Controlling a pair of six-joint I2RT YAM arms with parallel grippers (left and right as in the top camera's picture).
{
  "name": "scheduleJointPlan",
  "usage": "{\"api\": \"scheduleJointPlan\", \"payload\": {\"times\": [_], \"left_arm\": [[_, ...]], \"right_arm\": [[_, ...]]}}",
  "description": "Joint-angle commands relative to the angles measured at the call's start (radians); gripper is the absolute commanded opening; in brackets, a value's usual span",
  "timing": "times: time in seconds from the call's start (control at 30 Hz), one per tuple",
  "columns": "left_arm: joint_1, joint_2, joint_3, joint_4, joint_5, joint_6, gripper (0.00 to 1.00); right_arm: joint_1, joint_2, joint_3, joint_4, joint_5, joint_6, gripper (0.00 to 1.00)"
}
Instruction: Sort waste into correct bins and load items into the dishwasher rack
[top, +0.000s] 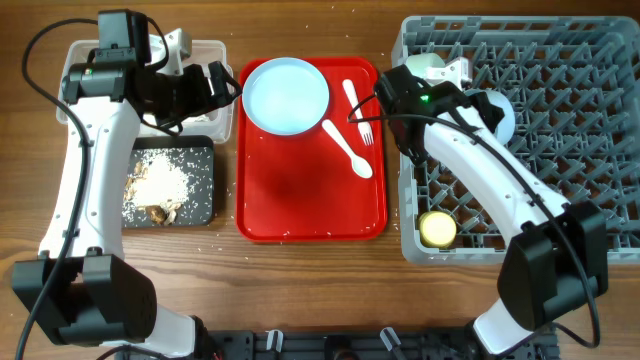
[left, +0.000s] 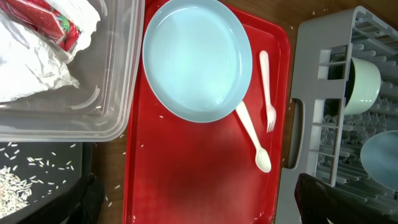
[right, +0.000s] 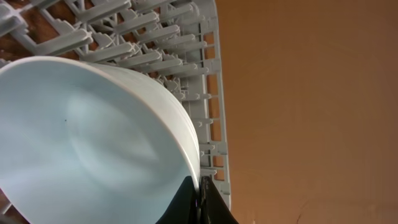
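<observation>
My right gripper will next move toward the rack's side by the red tray and let go of the pale blue bowl (right: 93, 143) in the free space among the rack's wires.
The pale blue plate (top: 287, 95) lies on the flat red tray (top: 310, 200) with the white fork (top: 358, 112) and spoon (top: 348, 150) beside it. My left gripper (top: 222, 85) is open and empty at the clear tub's (top: 215, 48) right edge. In the left wrist view the napkin (left: 31, 68) and red-and-white wrapper (left: 53, 22) lie in the tub. Rice crumbs (top: 165, 180) fill the black tray (top: 205, 145). My right gripper (right: 200, 199) is shut on the rim of a pale blue bowl (right: 93, 143) inside the grey rack (top: 560, 60). Another bowl (top: 425, 65) and the yellow cup (top: 437, 229) sit in the rack.
Loose rice grains lie scattered on the wooden table round the black tray and on the red tray. The rack's left wall stands close against the red tray's right edge (left: 287, 112).
</observation>
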Motion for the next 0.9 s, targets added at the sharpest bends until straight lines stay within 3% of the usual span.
{"api": "scheduleJointPlan", "payload": {"times": [0.0,0.13,0.3,0.43,0.53,0.67,0.87], "left_arm": [[0.001,-0.013,0.014,0.002,0.002,0.002,1.0],[0.001,-0.013,0.014,0.002,0.002,0.002,1.0],[0.001,-0.013,0.014,0.002,0.002,0.002,1.0],[0.001,-0.013,0.014,0.002,0.002,0.002,1.0],[0.001,-0.013,0.014,0.002,0.002,0.002,1.0],[0.001,-0.013,0.014,0.002,0.002,0.002,1.0],[0.001,-0.013,0.014,0.002,0.002,0.002,1.0]], "right_arm": [[0.026,0.008,0.001,0.041,-0.04,-0.143,0.04],[0.046,0.009,0.001,0.085,-0.142,-0.214,0.09],[0.046,0.009,0.001,0.095,-0.159,-0.212,0.12],[0.056,0.008,0.001,0.065,-0.263,-0.213,0.2],[0.106,0.008,0.002,0.026,-0.359,-0.212,0.34],[0.154,0.008,0.009,0.029,-0.374,-0.208,0.64],[0.158,0.006,0.086,0.077,-0.476,-0.193,0.86]]}}
